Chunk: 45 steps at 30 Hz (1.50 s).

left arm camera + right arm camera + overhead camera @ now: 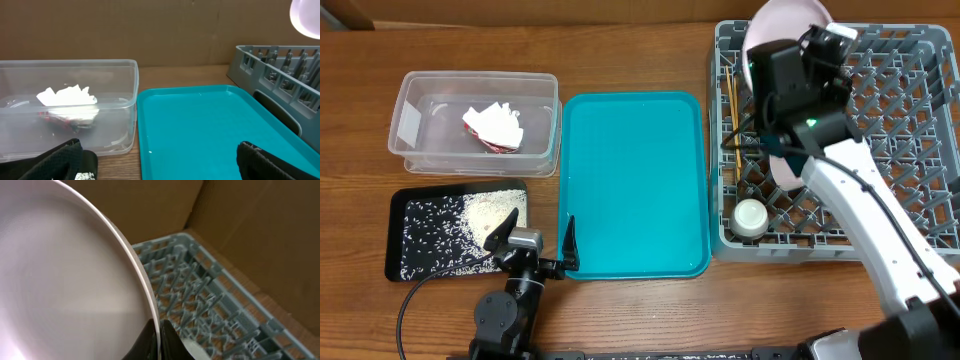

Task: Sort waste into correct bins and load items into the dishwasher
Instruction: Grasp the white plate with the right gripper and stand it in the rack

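Note:
My right gripper should next lower the plate [778,25] into the grey dish rack's far end and release it, as cup and bowl fill the rack's near part.
My right gripper [817,38] is shut on the rim of the round pale plate [778,25] and holds it on edge above the grey dish rack [900,150]. In the right wrist view the fingers [159,332] pinch the plate's rim [60,280]. The rack holds chopsticks [729,120], a small white cup [751,217] and a pale bowl [783,170] partly hidden under the arm. The clear tub [410,150] holds the white napkin [500,120] and the red-and-white wrapper [488,143]. Rice [490,212] lies on the black tray [420,240]. My left gripper [535,245] is open and empty.
The teal serving tray [635,185] lies between the bins and the rack, with nothing but a grain on it. In the left wrist view [160,167] the tub [125,100] is ahead left, the teal tray [210,130] ahead, the rack [280,65] right.

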Tool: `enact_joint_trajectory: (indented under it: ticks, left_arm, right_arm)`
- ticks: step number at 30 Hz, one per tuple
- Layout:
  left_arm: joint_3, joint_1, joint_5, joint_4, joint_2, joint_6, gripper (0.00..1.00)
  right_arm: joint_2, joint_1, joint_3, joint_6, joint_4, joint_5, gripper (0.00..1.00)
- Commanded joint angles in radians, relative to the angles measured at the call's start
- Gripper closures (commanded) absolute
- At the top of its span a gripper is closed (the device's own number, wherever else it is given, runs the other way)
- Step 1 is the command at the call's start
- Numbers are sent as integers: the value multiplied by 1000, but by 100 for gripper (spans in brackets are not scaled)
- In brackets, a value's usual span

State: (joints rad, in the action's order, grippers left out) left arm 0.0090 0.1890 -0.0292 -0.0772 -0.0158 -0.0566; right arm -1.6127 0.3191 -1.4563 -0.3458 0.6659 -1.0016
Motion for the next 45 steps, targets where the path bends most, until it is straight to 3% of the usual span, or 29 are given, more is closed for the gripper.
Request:
enact_joint_trajectory:
  ticks: [1, 6, 11, 13, 17, 18, 24, 26, 28, 30, 34, 41, 45]
  left_arm:
    - [-4, -6, 8, 3, 11, -18, 0]
    - [-4, -6, 8, 3, 11, -18, 0]
    - [-4, -6, 8, 3, 11, -18, 0]
    - [-4, -6, 8, 3, 11, -18, 0]
    - [-4, -6, 8, 3, 11, -18, 0]
    - [-4, -6, 8, 3, 11, -18, 0]
    - [-4, -6, 8, 3, 11, -18, 0]
    - [-4, -6, 8, 3, 11, -18, 0]
    - [-4, -6, 8, 3, 11, -18, 0]
    - [-4, -6, 8, 3, 11, -18, 0]
    - [-4, -6, 8, 3, 11, -18, 0]
    - [-4, -6, 8, 3, 11, -18, 0]
    - [-4, -6, 8, 3, 11, -18, 0]
  right_arm:
    - [-50, -32, -4, 122, -73, -64, 96]
    - [-142, -40, -4, 229, -140, -67, 96]
    - [-203, -38, -4, 247, -137, -129, 94]
    - [-202, -22, -5, 246, -117, -127, 83]
    - [-173, 48, -5, 246, -71, -127, 43]
    - [-159, 71, -5, 246, -56, -128, 38]
    - [-45, 197, -5, 242, -25, -124, 32]
    - [-10, 217, -5, 241, -25, -91, 36]
    - [8, 209, -5, 232, -15, -11, 46]
    - [14, 174, -5, 173, 16, 78, 48]
    - [14, 34, -5, 101, 59, 369, 45]
    - [4, -343, -5, 82, 7, 1025, 42]
    - [-36, -509, -5, 82, -26, 1236, 43]
